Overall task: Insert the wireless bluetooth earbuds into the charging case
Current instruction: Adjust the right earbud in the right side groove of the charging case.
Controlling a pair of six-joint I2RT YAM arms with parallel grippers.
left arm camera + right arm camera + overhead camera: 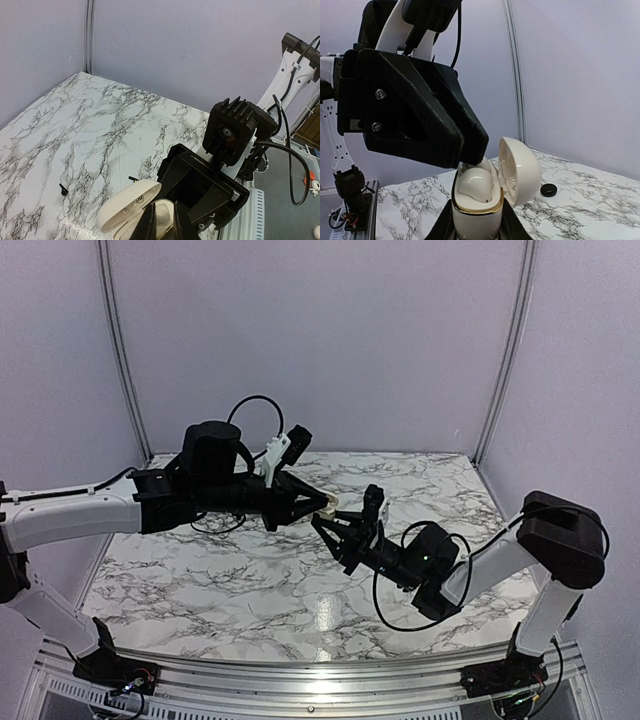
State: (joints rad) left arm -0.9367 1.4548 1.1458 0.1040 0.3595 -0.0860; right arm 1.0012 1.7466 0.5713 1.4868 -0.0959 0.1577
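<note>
Both earbuds sit in the slots of the case [329, 504], so my right gripper needs to tilt downward next, carry it outward and down, and release it on the bare tabletop beyond.
A cream charging case [476, 220] stands upright with its lid [521, 172] swung open to the right, and my right gripper [477, 227] is shut on its body. One cream earbud [476, 184] sits in the near slot. Behind it a second earbud [489, 165] rests in the far slot, with my left gripper [471, 150] coming down from the left, shut on its top. In the left wrist view the left gripper [165, 220] is over the open case [127, 205]. From above, both grippers [328, 508] meet mid-table at the case [329, 504].
Marble table [220, 580] with grey walls behind. Two small black bits lie on it, beyond the lid. The right arm's wrist [235, 130] is close to the left gripper.
</note>
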